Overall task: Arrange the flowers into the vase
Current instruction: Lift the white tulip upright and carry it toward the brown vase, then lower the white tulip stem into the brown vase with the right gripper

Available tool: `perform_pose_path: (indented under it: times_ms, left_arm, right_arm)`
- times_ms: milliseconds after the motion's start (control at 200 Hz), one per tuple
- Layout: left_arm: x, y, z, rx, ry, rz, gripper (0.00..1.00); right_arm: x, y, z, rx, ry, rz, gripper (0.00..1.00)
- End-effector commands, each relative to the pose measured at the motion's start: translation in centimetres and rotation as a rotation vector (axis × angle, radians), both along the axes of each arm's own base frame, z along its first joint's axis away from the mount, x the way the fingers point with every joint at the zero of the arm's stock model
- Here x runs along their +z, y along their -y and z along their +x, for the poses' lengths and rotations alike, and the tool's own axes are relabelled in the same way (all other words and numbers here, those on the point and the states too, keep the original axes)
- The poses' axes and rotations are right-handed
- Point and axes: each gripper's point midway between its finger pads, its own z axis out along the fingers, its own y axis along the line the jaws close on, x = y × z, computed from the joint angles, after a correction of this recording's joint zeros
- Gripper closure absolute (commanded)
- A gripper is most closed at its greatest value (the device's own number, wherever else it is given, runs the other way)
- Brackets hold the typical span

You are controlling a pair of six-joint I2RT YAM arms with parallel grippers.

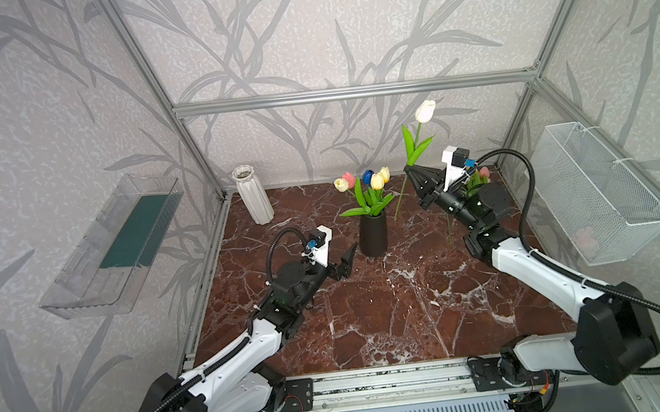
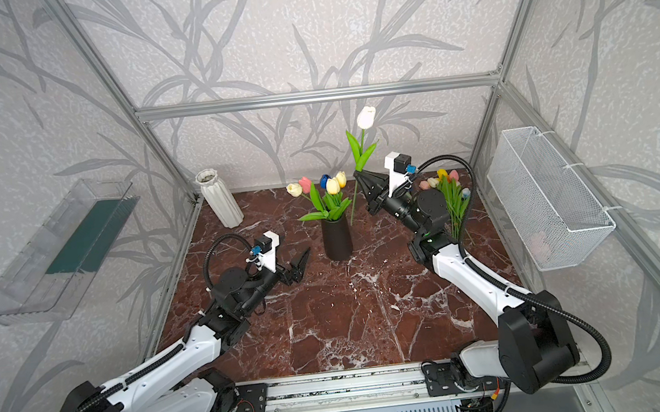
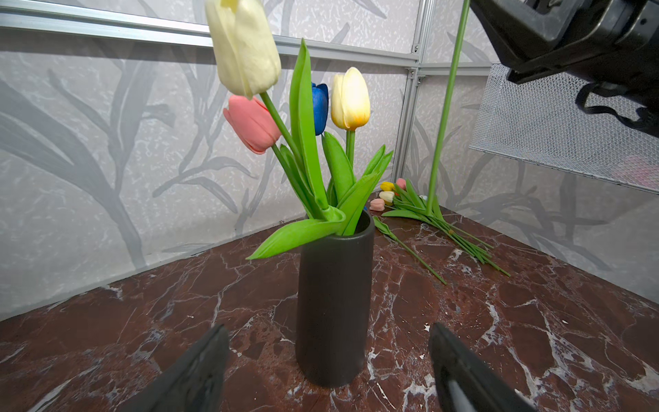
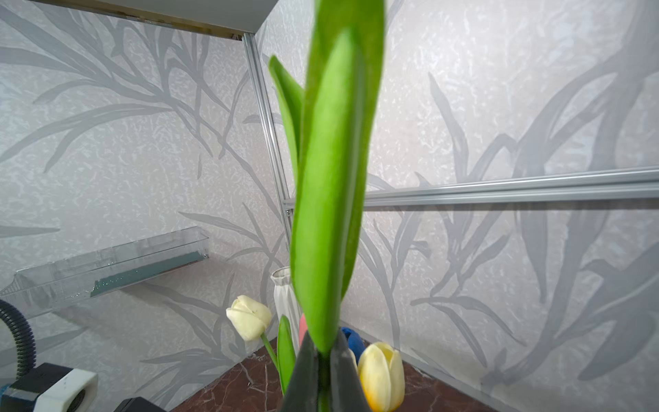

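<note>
My right gripper needs to carry the stem across to the black vase's opening (image 1: pixel 372 214) next, lower it inside and let it go. The lower end of the white tulip's stem is hanging outside the vase.
A black cylinder vase (image 1: pixel 373 234) (image 2: pixel 337 237) (image 3: pixel 333 303) stands mid-table and holds several flowers (image 1: pixel 366 188) (image 3: pixel 303 117): cream, pink, blue and yellow tulips. My right gripper (image 1: pixel 409 170) (image 2: pixel 358 174) (image 4: pixel 323 356) is shut on the stem of a white tulip (image 1: pixel 425 111) (image 2: pixel 366 117), upright in the air just right of the vase; its leaf (image 4: pixel 331 185) fills the right wrist view. More flowers (image 2: pixel 450 194) (image 3: pixel 420 210) lie at the back right, partly hidden behind the right arm. My left gripper (image 1: pixel 350 255) (image 2: pixel 302 260) (image 3: pixel 330 356) is open, just left of the vase, facing it without touching.
A white ribbed vase (image 1: pixel 253 198) (image 2: pixel 220 202) stands in the back left corner. A clear shelf (image 1: pixel 115 246) hangs on the left wall. A white mesh basket (image 1: pixel 598 191) (image 3: pixel 563 125) hangs on the right wall. The marble table (image 1: pixel 373 315) spreads in front.
</note>
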Motion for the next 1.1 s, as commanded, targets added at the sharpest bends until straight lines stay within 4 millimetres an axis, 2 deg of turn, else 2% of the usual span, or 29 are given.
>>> perform_pose_path:
  times_ms: [0,210,470,585,865,1095]
  left_arm:
    - [0.6,0.0,0.3,0.011,0.027,-0.011,0.12]
    - [0.6,-0.1,0.4,0.018,0.025,-0.005,0.12]
    - [-0.2,-0.3,0.5,0.032,0.007,0.024,0.12]
    - [-0.2,-0.4,0.6,0.040,0.009,0.030,0.12]
    - [-0.7,-0.2,0.8,0.035,-0.001,0.032,0.12]
    - [-0.8,0.1,0.9,0.023,-0.002,0.026,0.12]
  right_arm:
    - [2.7,-0.1,0.0,-0.064,0.160,0.062,1.00]
    - [2.0,-2.5,2.0,-0.097,0.180,0.042,1.00]
    - [1.2,-3.2,3.8,-0.147,0.182,0.024,1.00]
    - [1.0,-3.7,3.7,-0.148,0.195,-0.005,1.00]
    - [-2.2,-4.8,2.2,-0.117,0.140,-0.085,1.00]
    - [-3.7,-4.8,1.6,-0.133,0.127,-0.121,1.00]
